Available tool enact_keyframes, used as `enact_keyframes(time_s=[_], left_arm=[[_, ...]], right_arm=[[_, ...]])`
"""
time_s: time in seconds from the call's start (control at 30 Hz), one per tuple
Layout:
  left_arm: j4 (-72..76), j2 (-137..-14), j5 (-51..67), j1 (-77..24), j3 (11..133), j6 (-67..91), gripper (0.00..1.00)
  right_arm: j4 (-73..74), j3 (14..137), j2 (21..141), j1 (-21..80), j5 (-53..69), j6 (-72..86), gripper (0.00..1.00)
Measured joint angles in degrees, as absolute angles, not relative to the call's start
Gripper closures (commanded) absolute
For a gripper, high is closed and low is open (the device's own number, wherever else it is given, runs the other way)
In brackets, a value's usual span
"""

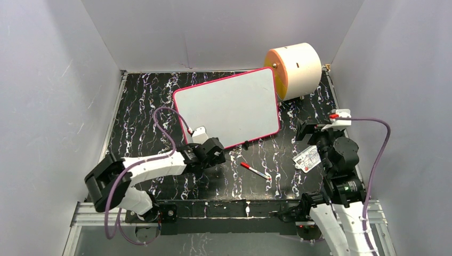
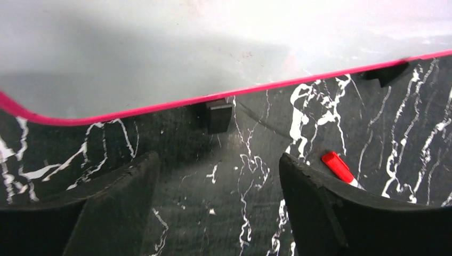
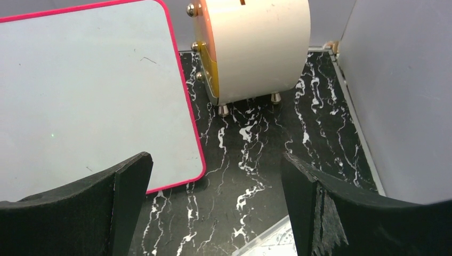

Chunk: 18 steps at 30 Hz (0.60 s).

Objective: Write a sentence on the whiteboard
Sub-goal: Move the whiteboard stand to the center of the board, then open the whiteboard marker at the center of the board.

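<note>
The marker's white body (image 1: 258, 172) lies flat on top of the table, so my right gripper should next move down, back and to the left in the top view onto it.
The whiteboard (image 1: 229, 106) with its pink-red rim lies slanted on the black marbled table, propped on small black feet (image 2: 218, 114). Its face (image 3: 90, 90) looks plain white, and the sentence is not in view on it. A marker (image 1: 255, 170) with a red cap (image 2: 337, 166) lies on the table just in front of the board's near edge. My left gripper (image 1: 219, 152) stands open and holds nothing (image 2: 218, 160), low over the table before that edge, with the marker just to its right. My right gripper (image 1: 314, 129) is open too and holds nothing (image 3: 216, 160), off the board's right corner.
A cream cylinder with an orange face (image 1: 296, 66) stands on small metal feet at the back right, next to the board (image 3: 256, 48). A clear printed packet (image 1: 306, 158) lies under my right arm (image 3: 269, 241). Grey walls close in on three sides.
</note>
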<state>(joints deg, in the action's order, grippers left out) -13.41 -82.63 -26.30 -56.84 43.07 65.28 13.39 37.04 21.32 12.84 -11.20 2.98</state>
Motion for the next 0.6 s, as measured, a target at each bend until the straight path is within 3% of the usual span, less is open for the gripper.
enact_keyframes(time_s=[0.3, 0.6], left_arm=[[-21.10, -71.70, -26.15, -56.84, 44.21, 57.10, 0.11], [-21.76, -63.18, -30.30, -56.84, 50.19, 36.51, 0.10]], right_arm=[[24.25, 43.88, 31.42, 12.86, -9.32, 9.91, 0.01], [35.59, 50.26, 44.93, 12.88, 1.61, 14.09, 0.01]])
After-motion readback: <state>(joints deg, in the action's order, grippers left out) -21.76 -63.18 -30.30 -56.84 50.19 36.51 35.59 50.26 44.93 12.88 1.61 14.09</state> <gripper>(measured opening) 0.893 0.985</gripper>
